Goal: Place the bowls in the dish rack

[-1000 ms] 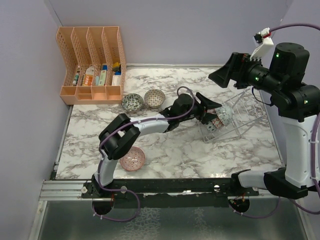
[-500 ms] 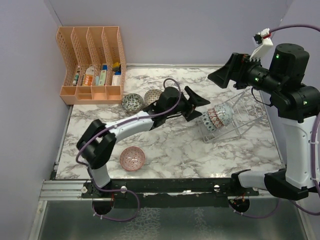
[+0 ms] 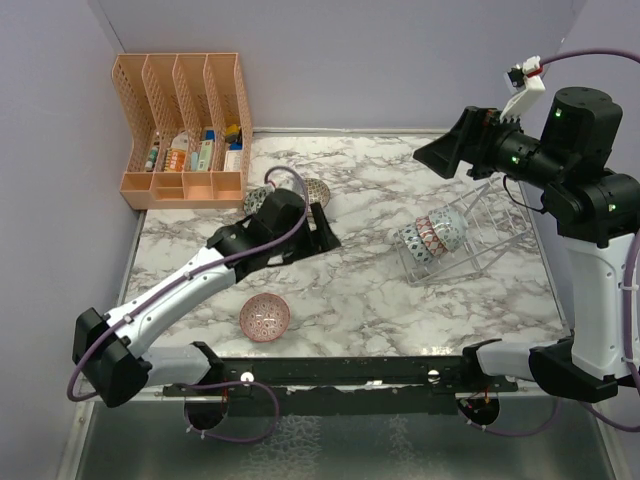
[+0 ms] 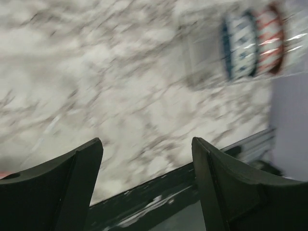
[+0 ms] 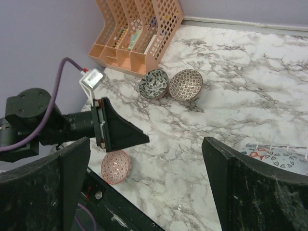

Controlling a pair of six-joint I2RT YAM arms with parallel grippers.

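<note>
The left gripper moves back and down to the pink bowl, still outside the rack (image 3: pixel 478 238), and onto its rim facing the rack (image 3: pixel 288 318) next.
The clear dish rack (image 3: pixel 478 238) stands at the right of the marble table and holds a red-patterned bowl (image 3: pixel 422 238) and a blue-patterned bowl (image 3: pixel 447 229) on edge. They also show blurred in the left wrist view, the blue-patterned bowl (image 4: pixel 239 45) beside the red bowl (image 4: pixel 268 41). A pink bowl (image 3: pixel 265 317) sits near the front edge. A grey-green bowl (image 5: pixel 153 83) and a beige-brown bowl (image 5: pixel 186 84) sit side by side by the organizer. My left gripper (image 3: pixel 320 231) is open and empty over mid-table. My right gripper (image 3: pixel 447 153) is open and empty, high above the rack.
A peach slotted file organizer (image 3: pixel 186 130) with small items stands at the back left. Purple walls enclose the left, back and right sides. The black front rail (image 3: pixel 330 370) runs along the table's near edge. The left forearm (image 3: pixel 190 285) stretches diagonally over the table's left half.
My left gripper has drawn back leftward from the rack to mid-table, open. The blue-patterned bowl it was at stays in the rack. The right arm has hardly moved.
</note>
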